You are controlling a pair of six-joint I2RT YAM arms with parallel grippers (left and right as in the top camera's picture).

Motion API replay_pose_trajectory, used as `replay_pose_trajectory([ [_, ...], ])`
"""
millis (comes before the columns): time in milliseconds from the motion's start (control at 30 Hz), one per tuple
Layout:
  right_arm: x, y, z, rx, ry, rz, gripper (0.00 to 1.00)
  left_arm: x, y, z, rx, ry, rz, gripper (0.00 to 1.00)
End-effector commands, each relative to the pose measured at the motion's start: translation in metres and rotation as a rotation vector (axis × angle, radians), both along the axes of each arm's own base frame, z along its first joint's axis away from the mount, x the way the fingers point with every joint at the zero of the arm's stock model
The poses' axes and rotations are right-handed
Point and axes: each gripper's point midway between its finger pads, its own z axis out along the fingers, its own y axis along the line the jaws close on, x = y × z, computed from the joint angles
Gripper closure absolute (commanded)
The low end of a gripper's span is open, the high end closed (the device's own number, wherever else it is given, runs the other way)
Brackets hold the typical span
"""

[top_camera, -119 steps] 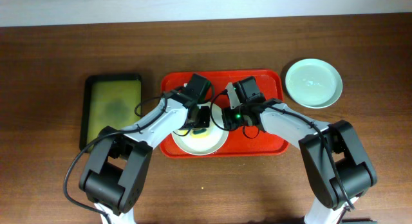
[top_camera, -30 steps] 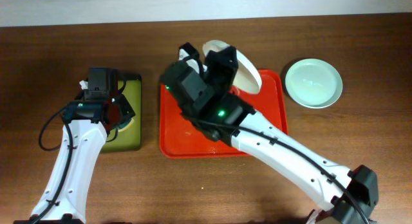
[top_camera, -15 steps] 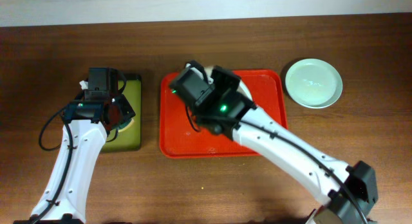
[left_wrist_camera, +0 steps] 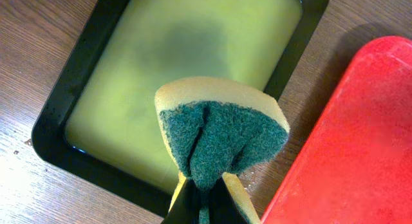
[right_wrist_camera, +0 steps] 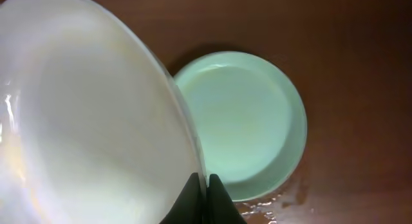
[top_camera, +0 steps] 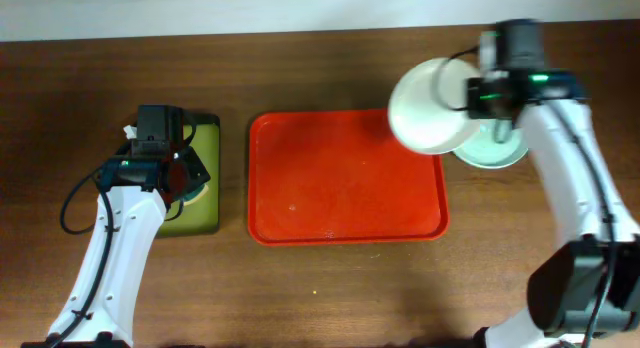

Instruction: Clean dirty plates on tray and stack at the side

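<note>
The white plate hangs over the red tray's rim. It moves away and down over the mint green plate next in my right gripper.
My right gripper is shut on the rim of a white plate and holds it in the air over the red tray's right rim, tilted. A mint green plate lies on the table just right of and under it. The red tray holds nothing. My left gripper is shut on a yellow and green sponge, held above the near right corner of the olive-green tray. A third plate is not in view.
The black-rimmed olive-green tray holds yellowish liquid at the left. Water drops wet the table beside the mint plate. Bare wood surrounds both trays.
My right arm has lifted the white plate off the red tray and swung it to the right, over the mint plate's edge. The left arm has risen and moved left to over the olive-green tray with the sponge.
</note>
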Motion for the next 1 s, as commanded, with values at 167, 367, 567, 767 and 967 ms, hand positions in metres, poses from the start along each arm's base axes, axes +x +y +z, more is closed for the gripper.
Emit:
replay_pose_trajectory([
  [167, -0.029, -0.106, -0.076, 0.357, 0.023, -0.406, 0.96, 0.003, 0.0, 0.005, -0.005, -0.019, 0.004, 1.0],
  [367, -0.026, -0.117, -0.102, 0.354, 0.004, -0.423, 0.96, 0.005, 0.0, 0.005, -0.005, -0.025, 0.004, 1.0],
  [567, -0.018, -0.103, -0.106, 0.355, 0.009, -0.387, 0.58, 0.008, 0.0, 0.004, -0.006, -0.033, 0.004, 1.0],
  [767, -0.01, -0.053, -0.086, 0.364, 0.007, -0.242, 0.34, 0.013, 0.0, -0.009, -0.008, -0.006, 0.014, 1.0],
  [967, -0.028, -0.001, -0.016, 0.29, -0.062, -0.131, 0.21, 0.03, 0.028, -0.038, 0.101, 0.028, 0.082, 1.0],
])
